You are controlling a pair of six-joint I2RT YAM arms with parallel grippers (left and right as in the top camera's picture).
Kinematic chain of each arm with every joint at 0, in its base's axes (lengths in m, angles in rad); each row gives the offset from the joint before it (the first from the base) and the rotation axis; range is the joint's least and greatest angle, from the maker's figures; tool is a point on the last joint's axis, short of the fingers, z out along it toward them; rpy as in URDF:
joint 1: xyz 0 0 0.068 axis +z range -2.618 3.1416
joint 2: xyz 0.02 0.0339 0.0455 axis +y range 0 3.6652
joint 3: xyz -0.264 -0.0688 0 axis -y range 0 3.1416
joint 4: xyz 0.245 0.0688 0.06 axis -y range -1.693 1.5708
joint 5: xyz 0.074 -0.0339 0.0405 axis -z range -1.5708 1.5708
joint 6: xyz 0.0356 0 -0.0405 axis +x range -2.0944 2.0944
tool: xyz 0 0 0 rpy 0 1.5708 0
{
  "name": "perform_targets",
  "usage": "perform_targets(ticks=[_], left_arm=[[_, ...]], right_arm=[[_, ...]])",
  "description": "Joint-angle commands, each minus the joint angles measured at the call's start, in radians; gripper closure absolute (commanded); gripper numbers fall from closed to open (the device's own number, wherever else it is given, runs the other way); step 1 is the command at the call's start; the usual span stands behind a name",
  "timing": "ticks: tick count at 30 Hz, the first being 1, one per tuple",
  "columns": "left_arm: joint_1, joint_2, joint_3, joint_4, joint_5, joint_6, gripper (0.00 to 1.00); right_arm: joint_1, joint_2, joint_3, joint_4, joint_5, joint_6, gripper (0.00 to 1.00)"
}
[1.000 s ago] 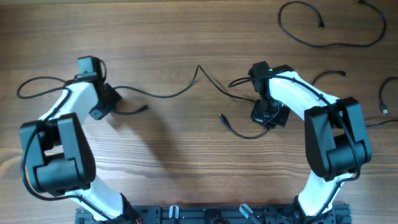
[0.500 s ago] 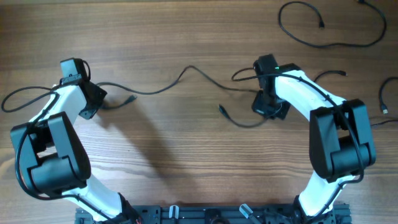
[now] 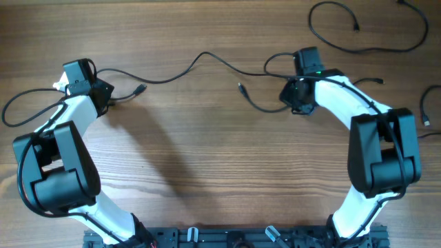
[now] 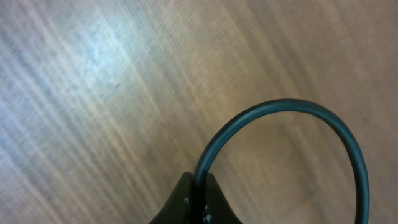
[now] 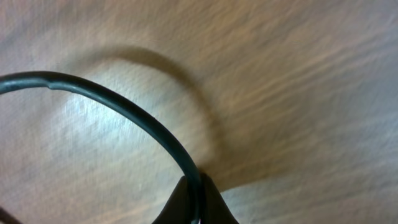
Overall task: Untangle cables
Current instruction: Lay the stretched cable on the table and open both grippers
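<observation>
My left gripper carries the held cable outward and slightly to the right in the overhead view next and releases it there, since bare table lies beyond.
A thin black cable point(image 3: 203, 55) stretches across the table between my two grippers. One plug end point(image 3: 141, 88) lies near the left gripper and another plug end point(image 3: 240, 87) lies near the right one. My left gripper point(image 3: 100, 94) is shut on a cable; in the left wrist view the strand point(image 4: 292, 107) arcs up out of the closed jaws point(image 4: 199, 188). My right gripper point(image 3: 296, 98) is shut on a cable; in the right wrist view the strand point(image 5: 118, 102) curves away from the closed jaws point(image 5: 196, 188). A loop point(image 3: 17, 107) trails to the left of the left arm.
More loose black cables lie at the back right point(image 3: 365, 48) and by the right edge point(image 3: 424, 103), with a short one point(image 3: 368, 81) beside the right arm. Both arm bases stand at the table's front edge.
Both grippers have moved toward the back, the left one also a little leftward. The cable between them has been drawn out longer, and the plug ends have followed.
</observation>
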Motion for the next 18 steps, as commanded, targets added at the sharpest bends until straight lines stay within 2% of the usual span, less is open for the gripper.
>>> perform_targets(ticks=[1, 7, 11, 15, 18], left_arm=[[-0.032, 0.035, -0.006, 0.061, 0.007, 0.063, 0.96], [-0.061, 0.095, -0.006, 0.213, 0.008, 0.064, 0.96], [-0.082, 0.159, -0.006, 0.397, 0.008, 0.064, 0.96], [-0.106, 0.219, -0.006, 0.533, 0.007, 0.064, 0.96], [-0.118, 0.237, -0.006, 0.563, 0.007, 0.064, 0.96]], right_arm=[[-0.053, 0.052, -0.028, 0.032, 0.008, -0.029, 0.95], [-0.093, 0.052, -0.028, 0.165, 0.064, -0.052, 0.96], [-0.093, 0.052, -0.028, 0.312, 0.103, -0.049, 0.95], [-0.093, 0.053, -0.029, 0.385, 0.164, -0.034, 0.96], [-0.093, 0.053, -0.028, 0.41, 0.193, -0.035, 0.95]])
